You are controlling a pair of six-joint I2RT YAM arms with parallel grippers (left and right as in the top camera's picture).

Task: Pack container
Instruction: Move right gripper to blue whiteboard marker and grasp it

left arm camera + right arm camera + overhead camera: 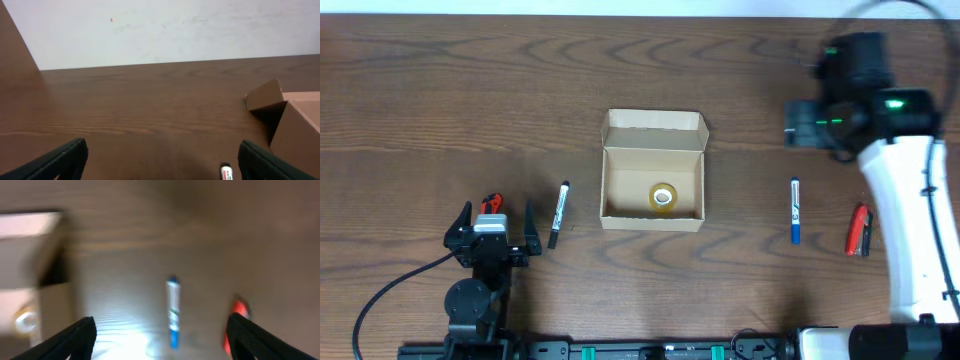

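My right gripper moves down and back onto the far half of the blue marker next, since that marker lies below the gripper and nearer my base.
The container (653,170), an open tan cardboard box, stands mid-table with its flap lid folded back. A roll of clear tape (663,196) lies inside it. Left of the box lies a black marker (559,213), with my left gripper (498,213) open just left of that marker. In the left wrist view the gripper (161,150) holds nothing; the marker's tip (226,172) and the container (295,125) show at the right. My right gripper (807,125) hangs high at the back right. It is open (160,320) above a blue marker (173,312), in a blurred view.
The blue marker (795,210) lies right of the box. A red and black tool (860,230) lies further right, beside the white right arm (910,220). A small red thing (492,203) shows between the left fingers. The left arm's cable (390,290) trails off to the front left.
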